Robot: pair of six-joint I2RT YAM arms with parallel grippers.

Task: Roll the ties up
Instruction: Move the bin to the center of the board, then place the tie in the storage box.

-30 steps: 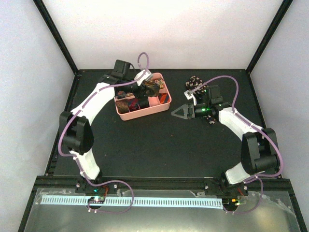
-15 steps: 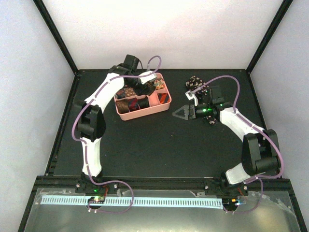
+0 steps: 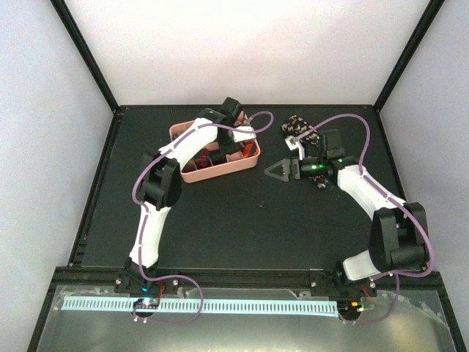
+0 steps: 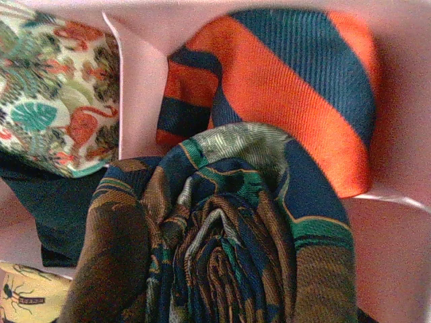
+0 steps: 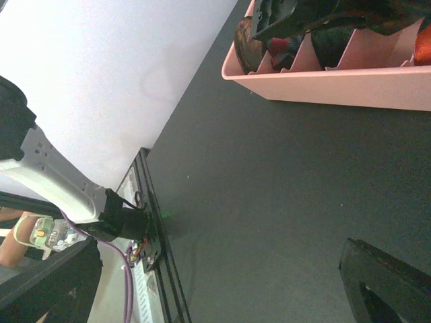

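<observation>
My left gripper moves down next into the tray section beside the orange and blue striped tie to release the rolled tie, since bare pink still shows there.
A rolled tie, dark with brown, blue and green patterns, fills the lower middle of the left wrist view. It hangs just over the pink tray, and my left gripper is shut on it with its fingers hidden by the fabric. An orange and blue striped tie lies in the compartment below. A flamingo-print tie fills the neighbouring one. The black speckled tie lies bunched at the back, behind my right arm. My right gripper hovers open, with nothing in it, right of the tray; both fingers show.
The pink tray stands at the back left of the black mat, with several rolled ties in its compartments. Black frame posts rise at the back corners. The mat's left rail and the left arm's base show in the right wrist view.
My left arm has swung a short way right, carrying the rolled tie over the tray's right half. The right arm has barely moved.
</observation>
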